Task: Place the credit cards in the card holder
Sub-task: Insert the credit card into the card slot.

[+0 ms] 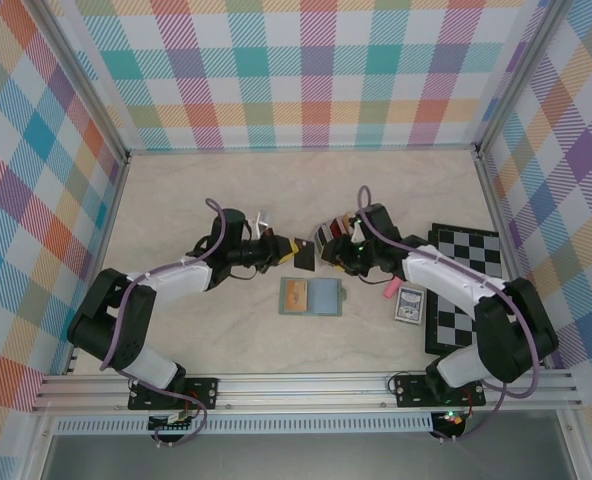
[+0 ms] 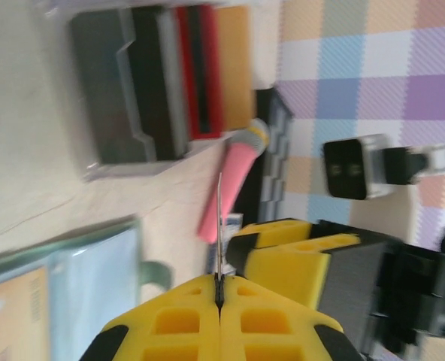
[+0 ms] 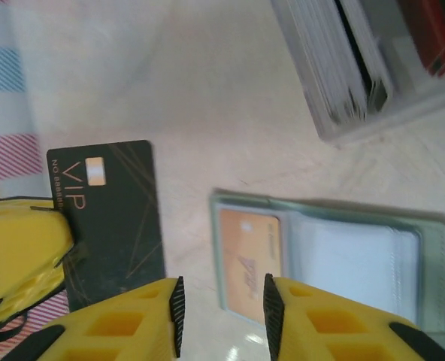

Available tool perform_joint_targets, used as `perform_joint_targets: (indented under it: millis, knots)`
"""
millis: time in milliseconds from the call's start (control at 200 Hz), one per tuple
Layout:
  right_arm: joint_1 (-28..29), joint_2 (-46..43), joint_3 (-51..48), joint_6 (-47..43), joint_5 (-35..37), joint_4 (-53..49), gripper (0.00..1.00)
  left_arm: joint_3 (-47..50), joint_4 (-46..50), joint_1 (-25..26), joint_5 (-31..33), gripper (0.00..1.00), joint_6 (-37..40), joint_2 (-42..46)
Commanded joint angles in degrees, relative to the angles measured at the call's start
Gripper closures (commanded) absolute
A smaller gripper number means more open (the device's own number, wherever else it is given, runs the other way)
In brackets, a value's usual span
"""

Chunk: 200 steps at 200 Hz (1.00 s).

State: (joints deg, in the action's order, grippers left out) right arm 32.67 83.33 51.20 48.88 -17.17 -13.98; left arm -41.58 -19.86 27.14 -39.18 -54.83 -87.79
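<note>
The black credit card goes back and down in my left gripper to the card holder's empty pocket (image 1: pixel 325 297) (image 2: pixel 104 280) for release next. The tan-orange card fills the holder's other side.
My left gripper (image 1: pixel 282 252) is shut on a black credit card (image 1: pixel 302 256), held above the table. The left wrist view has that card (image 2: pixel 219 218) edge-on between the closed pads of my left gripper (image 2: pixel 219 289). In the right wrist view the same black card (image 3: pixel 110 218) reads VIP. My right gripper (image 1: pixel 329 258) faces it from the right, and its jaws (image 3: pixel 221 308) stand open, holding nothing. The sage-green card holder (image 1: pixel 327 297) lies open below both grippers, and a tan-orange card (image 1: pixel 295 294) sits in its left side. More credit cards, red and tan (image 2: pixel 207 71), stand in the clear rack.
The clear-grey card rack (image 1: pixel 332 233) stands just behind the right gripper. A pink microphone (image 1: pixel 387 290), a blue patterned card box (image 1: pixel 409 304) and a chessboard (image 1: pixel 466 285) lie to the right. Plaid walls enclose the table.
</note>
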Motion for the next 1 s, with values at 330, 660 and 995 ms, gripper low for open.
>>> perform_joint_targets:
  millis: [330,660,995]
  knots:
    - [8.70,11.83,6.95,-5.07,15.03,-18.77,0.69,2.93,8.50,5.01,5.64,1.00,8.38,-1.26]
    - [8.07,10.72,4.54,-3.69,18.79,-20.62,0.73,3.07,6.68,6.17,6.13,1.00,9.10,-4.70]
    - [7.51,13.45,2.43,-2.49,18.57,-18.26,0.79,2.90,5.12,7.47,6.35,1.00,9.48,-7.73]
